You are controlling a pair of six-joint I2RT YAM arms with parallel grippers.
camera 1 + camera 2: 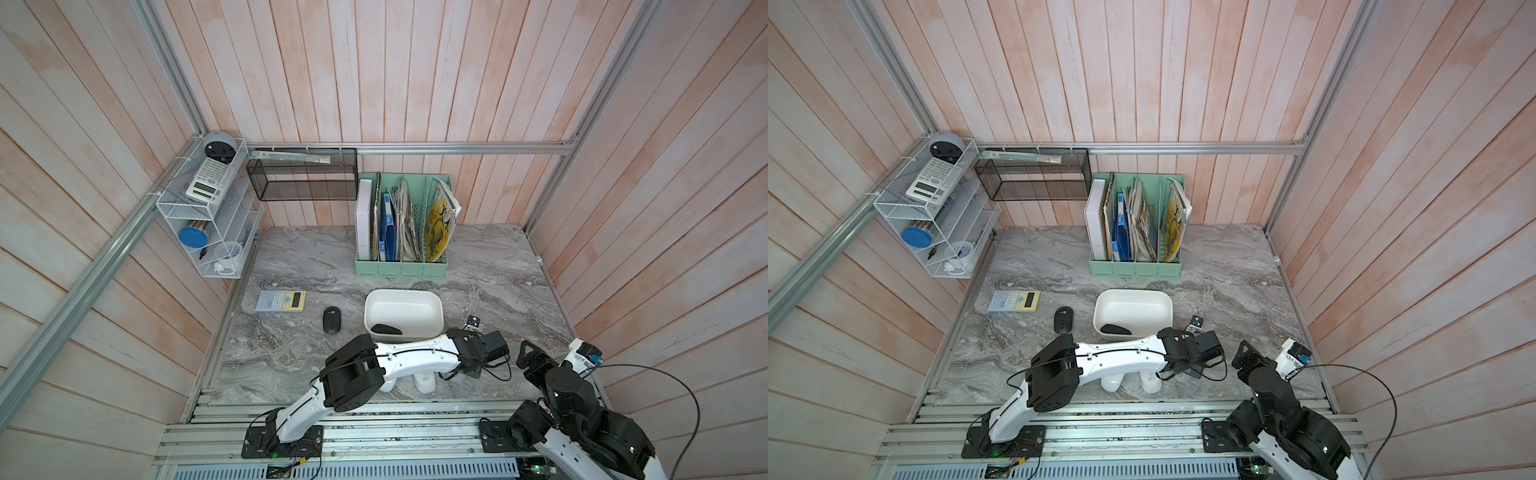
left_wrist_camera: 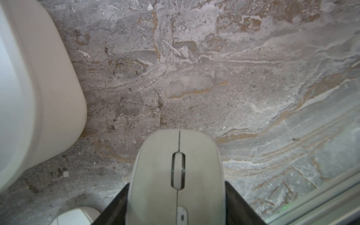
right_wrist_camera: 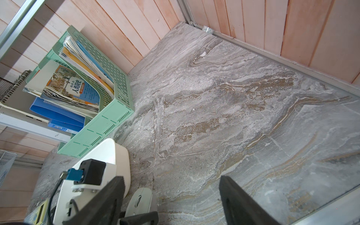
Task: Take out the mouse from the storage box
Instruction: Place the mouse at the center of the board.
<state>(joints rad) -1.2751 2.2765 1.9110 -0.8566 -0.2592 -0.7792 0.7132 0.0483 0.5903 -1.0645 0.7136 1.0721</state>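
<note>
The robot's left gripper should next go down to the bare marble beside the white storage box [image 1: 432,301] and let go of the white mouse, since that clear spot is below the gripper.
The white storage box [image 1: 432,301] sits mid-table, also seen in the left wrist view [image 2: 48,87] and the right wrist view [image 3: 120,155]. A black mouse [image 1: 386,329] lies in its near left corner. My left gripper [image 2: 176,184] is shut on a white mouse [image 2: 175,148], fingers against both its sides, low beside the box's near right corner. That mouse [image 3: 141,200] also shows in the right wrist view; in both top views the left wrist hides it. My right gripper [image 3: 171,181] hangs open and empty to the right [image 1: 530,353].
On the marble lie another black mouse [image 1: 331,319], two white mice [image 1: 388,382] [image 1: 424,380] under the left forearm, and a calculator [image 1: 281,300]. A mint-green file holder [image 1: 401,266] stands behind the box. A black mesh basket [image 1: 303,174] and a wire shelf [image 1: 208,208] hang on the walls.
</note>
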